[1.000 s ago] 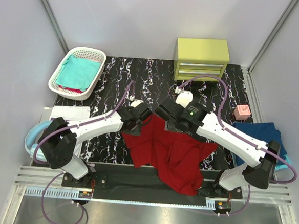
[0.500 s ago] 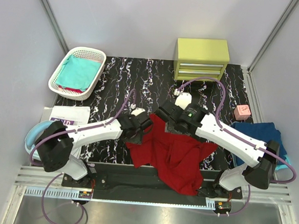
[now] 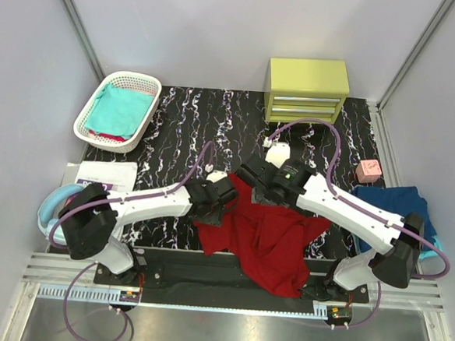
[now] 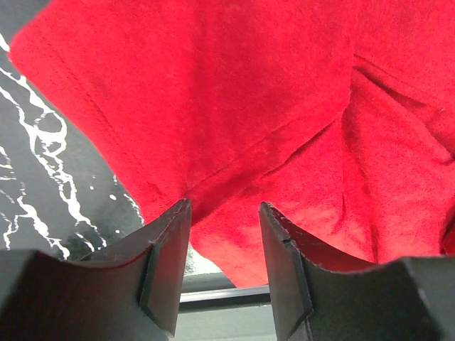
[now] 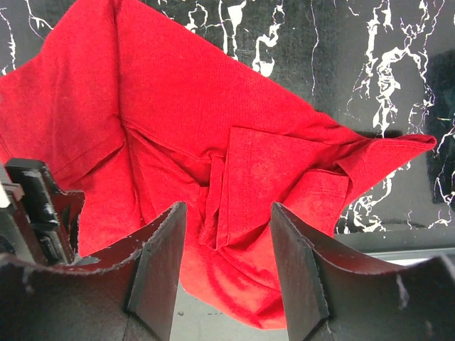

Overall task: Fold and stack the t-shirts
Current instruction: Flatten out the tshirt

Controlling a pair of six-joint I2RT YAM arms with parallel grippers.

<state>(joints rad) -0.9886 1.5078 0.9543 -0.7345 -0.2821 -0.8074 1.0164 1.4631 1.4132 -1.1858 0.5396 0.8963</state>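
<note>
I will lower my left gripper next onto the fold's end (image 4: 202, 206) beside the shirt's edge and close, as a dark red t-shirt fold runs between its open fingers.
The dark red t-shirt (image 3: 266, 236) lies crumpled on the black marbled table, its lower part hanging over the near edge. My left gripper (image 3: 222, 197) is open and empty, low over the shirt's left edge (image 4: 234, 106). My right gripper (image 3: 252, 178) is open and empty, above the shirt's far end and its creased middle (image 5: 178, 92). A teal shirt (image 3: 121, 108) lies in the white basket (image 3: 132, 76) at the far left. A navy shirt (image 3: 393, 204) lies at the right edge.
A yellow-green drawer chest (image 3: 307, 89) stands at the back. A small pink block (image 3: 368, 171) sits at the right. A white packet (image 3: 102, 174) and a light blue ring-like thing (image 3: 46, 211) lie at the left. A dark rail (image 3: 205, 269) runs along the near edge.
My left gripper has moved right and toward the near edge, onto the red shirt's left edge. The right arm has barely moved. The shirt's left side has stayed still.
</note>
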